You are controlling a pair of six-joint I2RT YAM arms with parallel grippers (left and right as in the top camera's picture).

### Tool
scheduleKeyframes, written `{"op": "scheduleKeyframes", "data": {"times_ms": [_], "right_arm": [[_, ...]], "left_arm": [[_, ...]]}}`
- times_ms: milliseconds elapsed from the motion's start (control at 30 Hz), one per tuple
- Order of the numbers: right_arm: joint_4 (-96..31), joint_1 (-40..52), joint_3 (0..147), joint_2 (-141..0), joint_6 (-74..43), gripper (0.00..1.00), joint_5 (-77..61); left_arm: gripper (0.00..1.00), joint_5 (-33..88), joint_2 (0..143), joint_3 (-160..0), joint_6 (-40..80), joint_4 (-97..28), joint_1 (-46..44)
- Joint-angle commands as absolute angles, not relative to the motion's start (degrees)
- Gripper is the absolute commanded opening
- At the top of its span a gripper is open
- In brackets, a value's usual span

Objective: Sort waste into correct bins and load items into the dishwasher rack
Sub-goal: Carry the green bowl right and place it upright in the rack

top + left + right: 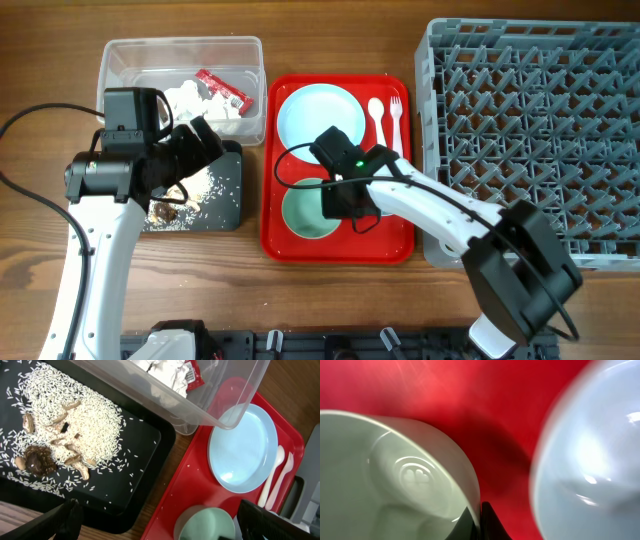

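Observation:
Next, my right gripper lifts, tilts over the rack's empty far corner (464, 76) and releases the pale green bowl, as that corner lies outward and to its right in the overhead view.
My right gripper (340, 200) is shut on the rim of the pale green bowl (305, 212) on the red tray; the right wrist view shows the fingers (481, 520) pinching that rim (395, 480). The light blue bowl (590, 460) stands right beside it, mostly hidden under my arm in the overhead view. The light blue plate (313, 112), white spoon (377, 118) and fork (396, 118) lie on the tray's far half. My left gripper (160, 525) is open and empty above the black tray (225, 195), which holds rice and food scraps (75, 415). The clear tub (180, 42) holds tissue (185, 98) and the red wrapper (220, 90).
The grey dishwasher rack (540, 130) fills the right side, close against the red tray (275, 240). The clear tub, black tray and red tray sit close together on the wooden table.

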State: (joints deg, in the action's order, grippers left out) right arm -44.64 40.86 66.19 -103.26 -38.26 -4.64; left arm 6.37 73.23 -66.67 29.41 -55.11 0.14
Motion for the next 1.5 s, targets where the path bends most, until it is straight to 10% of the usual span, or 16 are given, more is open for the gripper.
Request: {"op": "scheduleKeyframes", "data": {"times_ms": [0,367,667,1000,1467], "right_arm": [[-49.2,41.3,70.0,-95.9,-37.2,0.04,-1.6],[-59.0,35.7,74.6,-81.3,-37.6,0.04,32.8],[-37.5,24.3,74.5,-84.5,-15.8,0.04,63.1],[9.4,13.8,74.5,-103.0,27.4,0.04,69.4],[16.0,10.5,74.5,-115.3,30.0,0.04,66.1]], "left_arm": [[1.0,7.0,73.3,-67.7,28.8,-55.1,0.5],[1.0,7.0,73.3,-67.7,28.8,-55.1,0.5],[1.0,7.0,73.3,-67.7,28.8,-55.1,0.5],[1.0,7.0,73.3,-67.7,28.8,-55.1,0.5],[1.0,7.0,73.3,-67.7,28.8,-55.1,0.5]]}}
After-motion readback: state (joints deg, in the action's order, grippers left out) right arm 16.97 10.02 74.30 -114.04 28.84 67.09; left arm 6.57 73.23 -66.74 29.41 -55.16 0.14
